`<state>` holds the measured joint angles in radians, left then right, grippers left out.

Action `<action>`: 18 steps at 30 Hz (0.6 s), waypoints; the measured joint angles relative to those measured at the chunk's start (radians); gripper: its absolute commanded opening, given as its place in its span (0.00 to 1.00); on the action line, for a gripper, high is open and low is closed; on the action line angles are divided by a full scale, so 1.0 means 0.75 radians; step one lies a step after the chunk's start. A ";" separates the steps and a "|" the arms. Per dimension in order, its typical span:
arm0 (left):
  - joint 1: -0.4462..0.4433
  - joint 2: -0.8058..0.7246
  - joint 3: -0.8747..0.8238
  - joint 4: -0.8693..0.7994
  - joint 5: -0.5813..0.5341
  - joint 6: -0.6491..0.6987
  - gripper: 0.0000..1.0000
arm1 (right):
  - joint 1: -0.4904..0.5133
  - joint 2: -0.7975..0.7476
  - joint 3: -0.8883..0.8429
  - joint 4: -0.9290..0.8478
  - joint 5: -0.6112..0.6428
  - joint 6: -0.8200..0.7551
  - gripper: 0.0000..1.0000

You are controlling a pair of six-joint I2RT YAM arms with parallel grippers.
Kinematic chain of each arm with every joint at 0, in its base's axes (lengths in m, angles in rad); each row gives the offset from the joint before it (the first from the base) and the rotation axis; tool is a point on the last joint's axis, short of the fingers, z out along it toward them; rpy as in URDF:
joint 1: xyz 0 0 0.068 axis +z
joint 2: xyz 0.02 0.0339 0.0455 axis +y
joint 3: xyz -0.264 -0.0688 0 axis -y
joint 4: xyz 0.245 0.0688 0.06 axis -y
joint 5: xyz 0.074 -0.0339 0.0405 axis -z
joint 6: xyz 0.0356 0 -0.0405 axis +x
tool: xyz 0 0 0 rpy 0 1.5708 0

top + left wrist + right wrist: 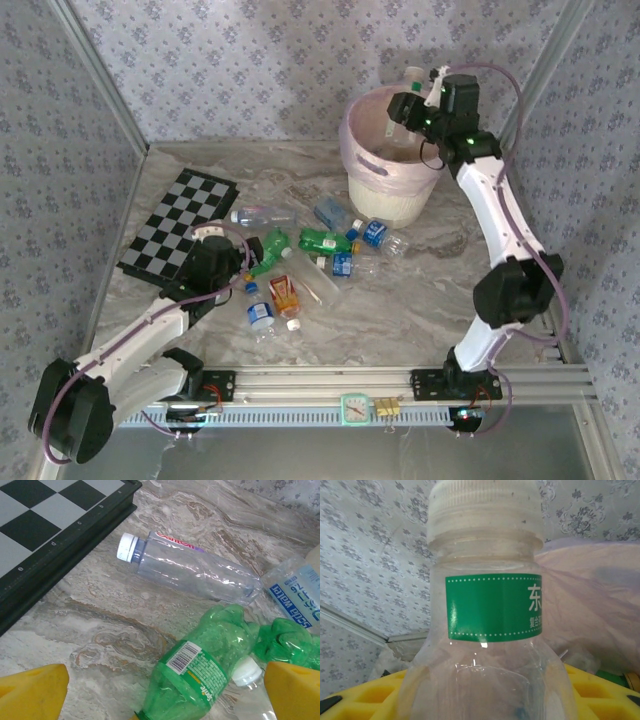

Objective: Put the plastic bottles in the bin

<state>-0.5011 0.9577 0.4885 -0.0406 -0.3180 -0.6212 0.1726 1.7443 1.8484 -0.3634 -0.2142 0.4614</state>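
My right gripper eases farther over the bin's opening (380,139) (592,642) next and releases the bottle. The clear bottle already hangs upright over the lined bin.
My right gripper (414,103) hovers over the bin (392,190), a white bucket lined with a pale pink bag (592,605). It is shut on a clear bottle with a green label (490,607) and a white cap (413,75), held upright. Plastic bottles lie scattered mid-table: a clear one (262,214), a green one (322,240), an orange-red one (284,294), several with blue labels. My left gripper (232,262) stands open low over the pile, its yellow fingertips (32,692) on either side of a green Sprite bottle (200,670). A clear bottle (190,570) lies just beyond.
A black-and-white checkered board (180,222) lies flat at the left, its edge (70,545) close to the left gripper. A soda water bottle (297,597) and a crushed green bottle (287,640) lie mid-table. Patterned walls enclose the table.
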 measured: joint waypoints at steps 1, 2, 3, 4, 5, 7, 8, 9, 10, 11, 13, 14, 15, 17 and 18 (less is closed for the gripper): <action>0.005 0.000 -0.004 0.000 -0.007 0.005 1.00 | 0.001 0.035 0.023 -0.015 0.000 -0.009 0.43; 0.007 -0.001 -0.008 0.000 -0.014 0.006 1.00 | 0.006 0.063 0.040 -0.031 0.001 -0.014 0.44; 0.009 -0.001 -0.010 -0.001 -0.017 0.011 1.00 | 0.010 0.092 0.053 -0.046 0.002 -0.020 0.45; 0.012 -0.002 -0.011 -0.001 -0.022 0.014 1.00 | 0.013 0.111 0.060 -0.059 0.007 -0.025 0.46; 0.014 -0.004 -0.011 -0.001 -0.027 0.014 1.00 | 0.019 0.133 0.070 -0.081 0.013 -0.034 0.48; 0.014 -0.014 -0.013 -0.001 -0.035 0.014 1.00 | 0.034 0.166 0.089 -0.115 0.032 -0.053 0.54; 0.015 -0.021 -0.015 -0.001 -0.038 0.014 1.00 | 0.045 0.179 0.097 -0.132 0.049 -0.065 0.59; 0.015 -0.028 -0.016 -0.001 -0.043 0.014 1.00 | 0.054 0.186 0.101 -0.148 0.063 -0.074 0.65; 0.015 -0.034 -0.018 -0.001 -0.046 0.013 1.00 | 0.065 0.188 0.109 -0.168 0.078 -0.086 0.70; 0.015 -0.041 -0.020 -0.001 -0.047 0.013 1.00 | 0.075 0.189 0.120 -0.184 0.094 -0.103 0.73; 0.015 -0.053 -0.023 -0.003 -0.047 0.012 1.00 | 0.092 0.190 0.153 -0.204 0.119 -0.128 0.79; 0.015 -0.058 -0.023 -0.004 -0.047 0.012 1.00 | 0.099 0.190 0.176 -0.213 0.131 -0.141 0.83; 0.015 -0.064 -0.023 -0.007 -0.047 0.012 1.00 | 0.106 0.190 0.200 -0.218 0.143 -0.152 0.86; 0.015 -0.078 -0.023 -0.017 -0.046 0.013 1.00 | 0.112 0.189 0.239 -0.220 0.163 -0.173 0.91; 0.015 -0.084 -0.023 -0.024 -0.046 0.013 1.00 | 0.114 0.188 0.254 -0.220 0.172 -0.183 0.93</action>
<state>-0.4896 0.8944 0.4709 -0.0589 -0.3527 -0.6117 0.2581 1.8851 2.0388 -0.5285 -0.0853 0.3244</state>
